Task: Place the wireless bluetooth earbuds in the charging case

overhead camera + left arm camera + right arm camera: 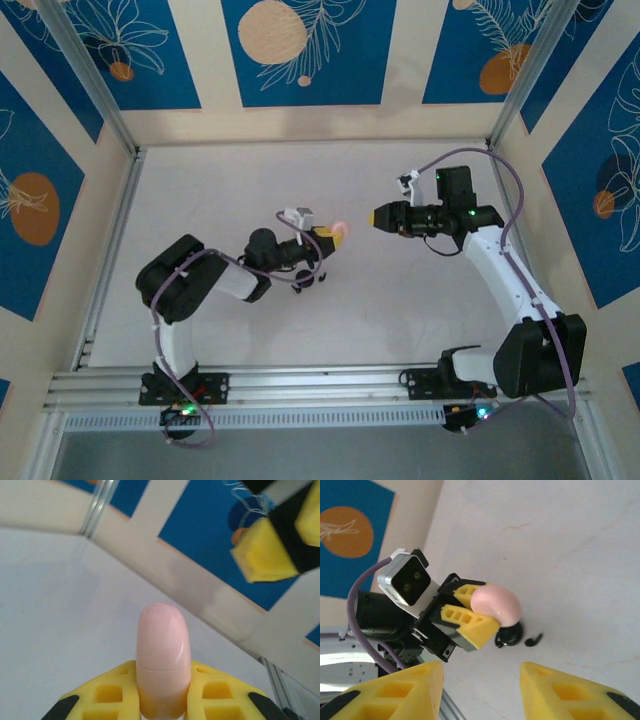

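Observation:
The robot's left hand is next going to tilt its fingers down, lower the pink case onto the bare tabletop below, outward of the round black case (510, 634), and let go of the pink case.
My left gripper (328, 235) is shut on a pale pink charging case (163, 645), whose rounded end sticks out past the yellow fingers (112, 690). The case's lid seam looks closed. In the right wrist view the same pink case (497, 604) hangs above the table in the left gripper (481, 607). Below it on the table lie a small round black case (510, 634) and two tiny black earbuds (534, 640). My right gripper (479, 672) is open and holds nothing. It hovers a short way right of the pink case (341, 232), and its yellow fingertip (265, 550) faces the case.
The white tabletop (250, 180) is fenced by a metal frame (95, 85) and blue patterned walls. The left arm's purple cable (300, 280) loops under its wrist. A rail (320, 378) runs along the near edge between the two arm bases.

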`<state>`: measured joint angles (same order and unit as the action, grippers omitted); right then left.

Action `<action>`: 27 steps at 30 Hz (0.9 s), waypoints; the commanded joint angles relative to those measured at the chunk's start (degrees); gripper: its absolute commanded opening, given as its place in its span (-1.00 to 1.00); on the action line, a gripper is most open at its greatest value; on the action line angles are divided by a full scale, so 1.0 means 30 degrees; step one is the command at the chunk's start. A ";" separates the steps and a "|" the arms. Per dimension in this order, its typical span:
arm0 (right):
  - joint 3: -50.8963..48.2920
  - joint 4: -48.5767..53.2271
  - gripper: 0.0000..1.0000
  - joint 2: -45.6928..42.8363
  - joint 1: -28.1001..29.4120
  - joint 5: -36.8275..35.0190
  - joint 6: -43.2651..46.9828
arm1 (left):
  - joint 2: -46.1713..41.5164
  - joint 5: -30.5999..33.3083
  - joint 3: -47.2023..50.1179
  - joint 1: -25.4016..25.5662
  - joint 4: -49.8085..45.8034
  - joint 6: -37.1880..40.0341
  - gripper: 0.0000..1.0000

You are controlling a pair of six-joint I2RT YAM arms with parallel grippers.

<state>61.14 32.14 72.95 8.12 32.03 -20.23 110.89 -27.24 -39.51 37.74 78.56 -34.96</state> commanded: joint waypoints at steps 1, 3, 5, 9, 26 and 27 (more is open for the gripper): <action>-0.0570 0.0042 -0.11 -0.0527 -0.0135 -0.1089 -0.1173 | 0.1142 0.1839 -0.0696 -0.0091 0.0626 -0.3467 -0.91; -0.0734 -0.0083 -0.11 -0.0443 -0.0143 -0.1068 -0.1248 | 0.1784 0.2176 -0.0900 -0.0069 0.0650 -0.4412 -0.92; -0.0831 -0.0256 -0.11 -0.0362 -0.0164 -0.1164 -0.1443 | 0.2129 0.2478 -0.1105 -0.0040 0.0304 -0.5151 -0.94; -0.1099 -0.0763 -0.11 -0.0179 -0.0129 -0.1065 -0.1780 | 0.2117 0.3224 -0.1404 0.0048 -0.1561 -0.6371 -0.95; -0.1427 -0.1254 -0.11 -0.0380 -0.0178 -0.1644 -0.2263 | 0.2003 0.2940 -0.6513 0.0546 -1.5706 -0.9795 -0.90; -0.1434 -0.1207 -0.11 -0.0403 -0.0158 -0.1699 -0.2205 | 0.2113 0.2822 -0.6817 0.0543 -1.6312 -0.9753 -0.89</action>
<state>57.36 28.05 72.90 7.86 27.29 -26.59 117.12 -17.61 -57.12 38.83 38.52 -63.51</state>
